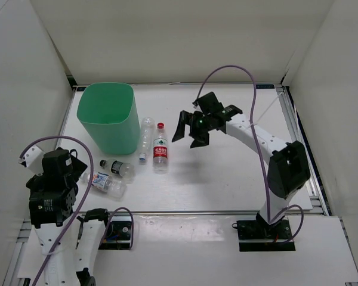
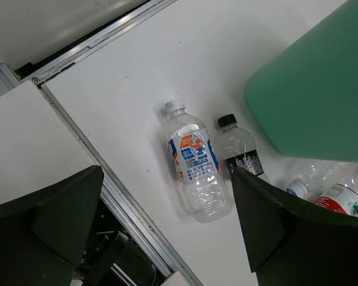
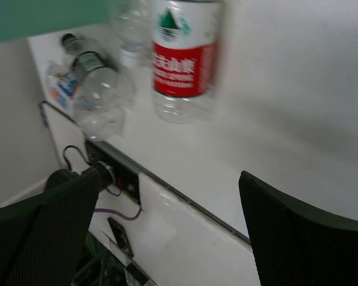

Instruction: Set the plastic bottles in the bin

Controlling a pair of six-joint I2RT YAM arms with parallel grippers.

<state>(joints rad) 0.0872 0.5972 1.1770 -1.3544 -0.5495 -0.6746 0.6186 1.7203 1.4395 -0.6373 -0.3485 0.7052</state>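
The open fingers already point to the left in the top view. My right gripper needs to go down that way next, onto the clear top part of the red-capped bottle.
The mint-green bin (image 1: 107, 116) stands at the back left. Four clear bottles lie to its right and in front of it: an unlabelled one (image 1: 145, 137), a red-capped one (image 1: 160, 149), a dark-capped one (image 1: 116, 168) and a blue-white labelled one (image 1: 105, 184). My left gripper (image 2: 167, 238) is open and empty, raised near the front left, with the blue-white bottle (image 2: 194, 170) and the dark-capped bottle (image 2: 238, 152) ahead of it. My right gripper (image 1: 190, 130) is open and empty, raised to the right of the red-labelled bottle (image 3: 185, 59).
The table's metal front rail (image 2: 137, 220) runs just below the left gripper. White walls enclose the table on three sides. A purple cable (image 1: 232, 71) loops above the right arm. The bin's side (image 2: 313, 95) fills the upper right of the left wrist view.
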